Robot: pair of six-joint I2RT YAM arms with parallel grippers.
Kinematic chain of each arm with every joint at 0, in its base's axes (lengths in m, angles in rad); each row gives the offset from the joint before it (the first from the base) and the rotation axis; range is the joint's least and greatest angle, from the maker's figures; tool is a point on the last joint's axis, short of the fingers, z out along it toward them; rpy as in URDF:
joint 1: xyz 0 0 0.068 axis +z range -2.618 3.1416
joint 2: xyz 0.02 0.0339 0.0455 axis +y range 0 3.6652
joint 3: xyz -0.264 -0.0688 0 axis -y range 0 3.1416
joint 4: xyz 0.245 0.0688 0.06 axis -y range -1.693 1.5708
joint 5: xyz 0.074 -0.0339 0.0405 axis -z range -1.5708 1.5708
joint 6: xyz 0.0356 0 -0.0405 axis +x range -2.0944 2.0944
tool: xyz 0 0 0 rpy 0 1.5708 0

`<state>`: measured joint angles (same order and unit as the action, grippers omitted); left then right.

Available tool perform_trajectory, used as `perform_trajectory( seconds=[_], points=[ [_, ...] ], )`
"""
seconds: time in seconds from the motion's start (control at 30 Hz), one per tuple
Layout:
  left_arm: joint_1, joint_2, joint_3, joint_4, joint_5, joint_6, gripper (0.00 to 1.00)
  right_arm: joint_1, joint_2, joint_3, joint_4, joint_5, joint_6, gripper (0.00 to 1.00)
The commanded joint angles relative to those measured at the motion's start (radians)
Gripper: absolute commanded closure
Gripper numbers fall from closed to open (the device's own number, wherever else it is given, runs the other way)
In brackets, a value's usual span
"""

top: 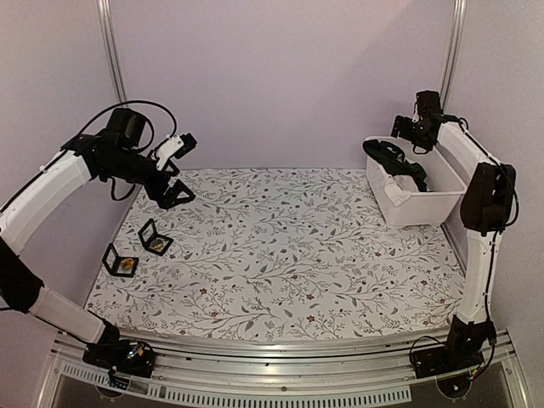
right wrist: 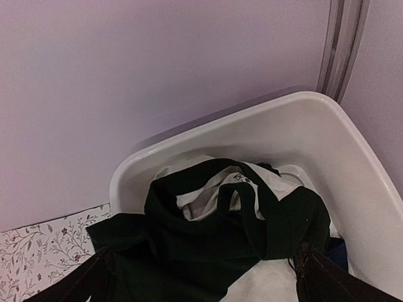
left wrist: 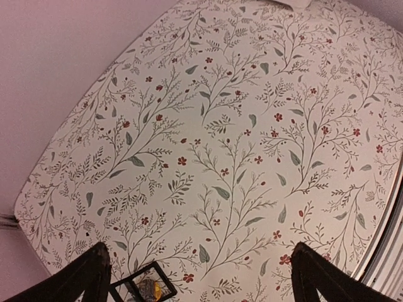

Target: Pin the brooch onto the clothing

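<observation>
Next, my right gripper should lower, still open, into the white bin (right wrist: 352, 163) onto the dark green fold (right wrist: 253, 231) beside the white opening, since that fold stands raised from the heap.
The clothing (right wrist: 214, 251) lies crumpled in a white bin (right wrist: 352, 163), dark green-black folds over white cloth; from above it shows as a dark heap (top: 393, 159). My right gripper (right wrist: 201, 286) hovers open just over it, holding nothing. A gold brooch (left wrist: 150, 289) rests inside a small black-framed box (left wrist: 126, 290) on the floral tablecloth. My left gripper (left wrist: 201, 286) hangs open above the cloth, with that box just inside its left finger (left wrist: 82, 280). From above, the left gripper (top: 176, 194) is at the table's far left and the right gripper (top: 415, 134) is over the bin.
Two small black-framed boxes (top: 155, 238) (top: 121, 261) lie near the table's left edge. The white bin (top: 425, 204) stands at the far right against the wall. Pale walls close the back and sides. A metal rail (top: 280, 344) runs along the near edge.
</observation>
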<state>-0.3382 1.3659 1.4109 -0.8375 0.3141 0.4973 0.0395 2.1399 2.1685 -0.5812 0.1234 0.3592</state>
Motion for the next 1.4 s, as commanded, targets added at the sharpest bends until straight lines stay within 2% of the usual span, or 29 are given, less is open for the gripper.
perform_trajectory(
  seconds=[0.0, 0.17, 0.2, 0.27, 0.33, 0.37, 0.4, 0.7, 0.83, 0.97, 1.1, 1.23, 1.37],
  points=[
    [-0.021, 0.098, 0.069, -0.184, -0.012, 0.015, 0.00, -0.074, 0.232, 0.152, -0.057, -0.099, 0.034, 0.05],
    [-0.022, 0.205, 0.114, -0.195, -0.021, 0.027, 0.00, -0.082, 0.387, 0.167, 0.056, -0.256, 0.054, 0.09],
    [-0.021, 0.224, 0.114, -0.187, -0.026, 0.022, 0.01, -0.082, 0.399, 0.168, 0.065, -0.267, 0.056, 0.17],
    [-0.021, 0.239, 0.114, -0.177, -0.030, 0.013, 0.01, -0.084, 0.411, 0.169, 0.078, -0.266, 0.052, 0.40],
    [-0.022, 0.243, 0.110, -0.168, -0.028, 0.012, 0.00, -0.088, 0.384, 0.168, 0.081, -0.243, 0.032, 0.70],
    [-0.022, 0.241, 0.108, -0.166, -0.026, 0.012, 0.00, -0.091, 0.369, 0.169, 0.083, -0.234, 0.025, 0.88],
    [-0.022, 0.240, 0.108, -0.163, -0.026, 0.012, 0.00, -0.094, 0.343, 0.168, 0.086, -0.218, 0.015, 0.99],
    [-0.021, 0.156, 0.067, -0.158, -0.023, 0.014, 0.00, -0.090, -0.015, 0.161, 0.081, -0.145, -0.092, 1.00],
    [-0.020, 0.103, 0.061, -0.157, -0.039, 0.004, 0.00, -0.028, -0.212, 0.093, 0.147, -0.096, -0.155, 1.00],
    [-0.004, 0.056, 0.066, -0.142, -0.063, -0.015, 0.00, 0.114, -0.411, 0.013, 0.271, -0.141, -0.226, 1.00],
    [0.038, 0.007, 0.066, -0.119, -0.099, -0.034, 0.01, 0.332, -0.517, -0.028, 0.404, -0.250, -0.328, 1.00],
    [0.085, -0.048, 0.063, -0.119, -0.119, -0.038, 0.00, 0.529, -0.529, 0.007, 0.525, -0.339, -0.394, 1.00],
    [0.116, -0.100, 0.044, -0.120, -0.146, -0.033, 0.00, 0.633, -0.482, 0.060, 0.653, -0.479, -0.367, 1.00]
  ],
)
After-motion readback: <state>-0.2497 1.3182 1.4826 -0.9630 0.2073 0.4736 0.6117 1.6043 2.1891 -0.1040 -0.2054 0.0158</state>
